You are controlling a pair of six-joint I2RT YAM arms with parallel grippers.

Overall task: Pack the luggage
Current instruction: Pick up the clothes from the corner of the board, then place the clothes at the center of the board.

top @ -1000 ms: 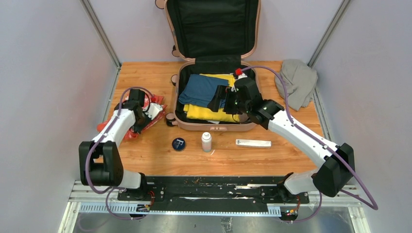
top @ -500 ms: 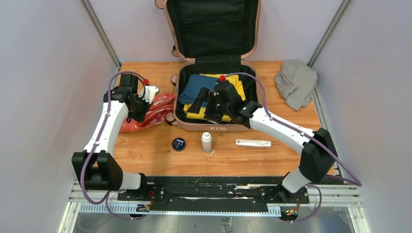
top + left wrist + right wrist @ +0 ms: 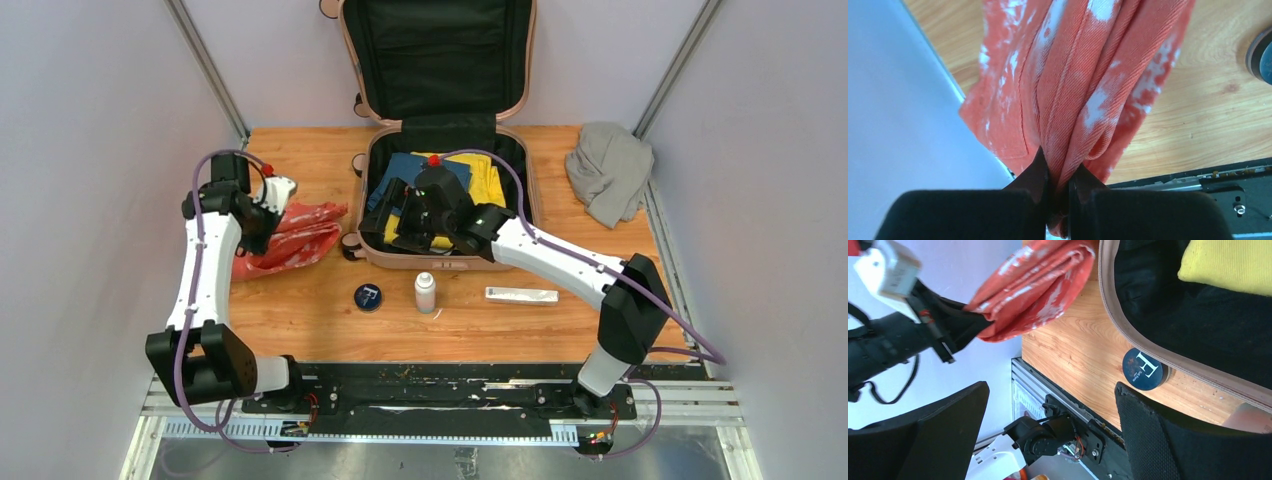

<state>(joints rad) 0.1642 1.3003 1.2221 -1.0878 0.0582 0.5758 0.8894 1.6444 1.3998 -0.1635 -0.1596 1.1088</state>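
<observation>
Next I should move my left gripper to the right in the top view, over the suitcase's corner by the tin, and release the red-and-white cloth, as it's still outside the suitcase.
The luggage [image 3: 445, 262], a pale pink suitcase, lies open at the back middle of the table with its lid upright. A blue garment [image 3: 400, 168] and a yellow one [image 3: 487, 180] lie inside. Left of it, my left gripper [image 3: 262, 215] is shut on a red-and-white cloth [image 3: 295, 238], which hangs from it clear of the table. The left wrist view shows the cloth [image 3: 1083, 75] pinched between the left gripper [image 3: 1059, 180] jaws. My right gripper [image 3: 392, 215] hangs open over the suitcase's front left part, nothing between its fingers [image 3: 1158, 430].
In front of the suitcase stand a dark round tin [image 3: 368, 297] and a small white bottle [image 3: 425, 292], and a white tube [image 3: 521, 294] lies flat. A grey cloth bundle [image 3: 610, 170] sits at the back right. The left arm is close to the side wall.
The left arm has risen, pulling the red cloth's end up with it. The right gripper has travelled left across the suitcase, staying open.
</observation>
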